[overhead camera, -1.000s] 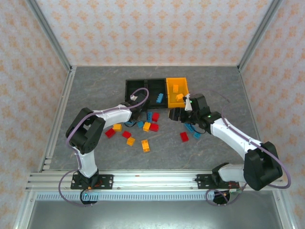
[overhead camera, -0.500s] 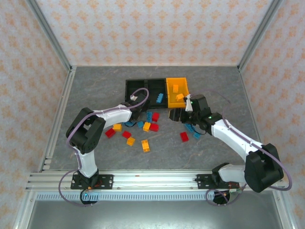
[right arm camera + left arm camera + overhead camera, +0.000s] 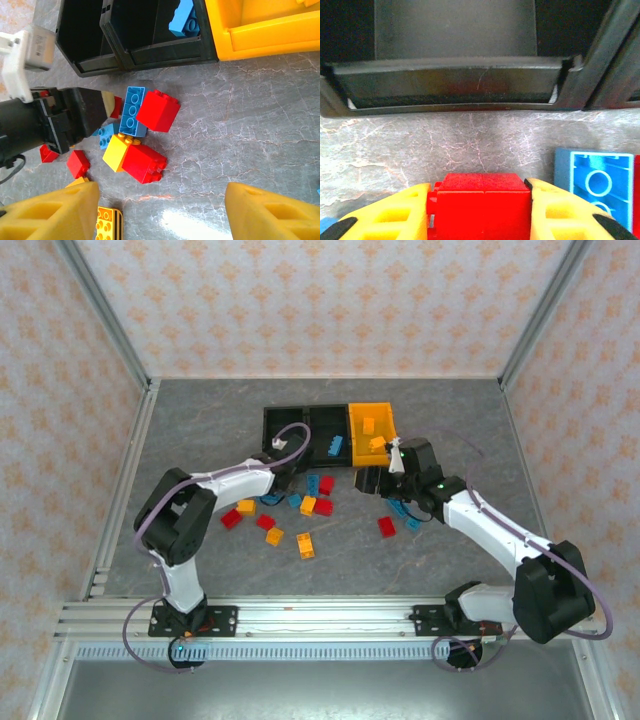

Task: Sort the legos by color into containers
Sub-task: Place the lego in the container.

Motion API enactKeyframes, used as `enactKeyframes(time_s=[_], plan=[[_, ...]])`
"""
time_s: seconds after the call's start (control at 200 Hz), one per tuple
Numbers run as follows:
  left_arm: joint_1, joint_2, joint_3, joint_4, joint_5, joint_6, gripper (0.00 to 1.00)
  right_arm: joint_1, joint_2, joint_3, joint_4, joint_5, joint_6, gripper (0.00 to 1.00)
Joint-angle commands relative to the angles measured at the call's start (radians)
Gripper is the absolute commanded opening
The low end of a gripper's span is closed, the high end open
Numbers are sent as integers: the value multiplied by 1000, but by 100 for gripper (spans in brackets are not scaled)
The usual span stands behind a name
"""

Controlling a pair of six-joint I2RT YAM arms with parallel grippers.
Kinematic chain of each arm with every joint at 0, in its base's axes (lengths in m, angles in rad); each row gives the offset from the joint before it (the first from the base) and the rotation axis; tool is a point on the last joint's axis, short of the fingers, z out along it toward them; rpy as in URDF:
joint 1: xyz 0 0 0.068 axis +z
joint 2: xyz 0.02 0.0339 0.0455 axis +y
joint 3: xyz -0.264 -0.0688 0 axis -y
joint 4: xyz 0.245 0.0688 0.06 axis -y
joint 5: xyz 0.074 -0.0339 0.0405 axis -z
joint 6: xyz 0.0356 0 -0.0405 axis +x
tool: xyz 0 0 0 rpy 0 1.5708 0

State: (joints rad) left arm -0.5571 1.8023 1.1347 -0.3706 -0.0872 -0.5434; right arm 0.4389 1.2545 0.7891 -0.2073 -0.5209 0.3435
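The black container's bottom is outward behind its front side, so my left gripper should next raise the red lego outward over that side and release it inside.
My left gripper [image 3: 480, 212] is shut on a red lego [image 3: 482, 197], which fills the gap between the yellow fingers [image 3: 395, 215]. It sits low on the table just in front of the left black container [image 3: 450, 85]. In the top view the left gripper [image 3: 290, 473] is beside the brick pile. My right gripper [image 3: 160, 210] hangs open over bare table with nothing between its fingers [image 3: 270, 210]. Ahead of it lie two red legos [image 3: 157, 111], a blue one [image 3: 132, 110] and a yellow one [image 3: 117, 152]. The orange container [image 3: 372, 422] holds orange bricks, and the middle black one [image 3: 328, 435] holds a blue brick.
Loose red, orange and blue bricks are scattered across the table middle [image 3: 290, 525]. A red brick [image 3: 386, 526] and a blue one [image 3: 412, 523] lie under the right arm. An overturned blue brick [image 3: 595, 180] lies right of the left gripper. Metal frame rails border the table.
The left gripper's jaws have closed onto the red lego. Both arms have stayed almost in place, and the right gripper is still open.
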Motion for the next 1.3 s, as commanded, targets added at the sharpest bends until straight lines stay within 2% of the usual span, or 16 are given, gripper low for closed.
enactKeyframes(time_s=[0.0, 0.205, 0.355, 0.846, 1.086, 1.296], plan=[[-13, -70, 23, -54, -41, 10, 30, 6, -7, 18, 26, -4, 11, 67], [-11, -105, 62, -82, -60, 20, 30, 8, 12, 35, 33, -20, 10, 67], [2, -77, 162, -119, -90, 52, 29, 9, 8, 24, 40, -19, 13, 67], [110, 214, 543, -207, -146, 150, 30, 10, -57, -7, 20, 8, 23, 67], [128, 295, 583, -207, -145, 145, 30, 9, -67, -11, 3, 18, 19, 67], [129, 301, 575, -198, -140, 141, 37, 9, -64, -10, 5, 21, 21, 67]])
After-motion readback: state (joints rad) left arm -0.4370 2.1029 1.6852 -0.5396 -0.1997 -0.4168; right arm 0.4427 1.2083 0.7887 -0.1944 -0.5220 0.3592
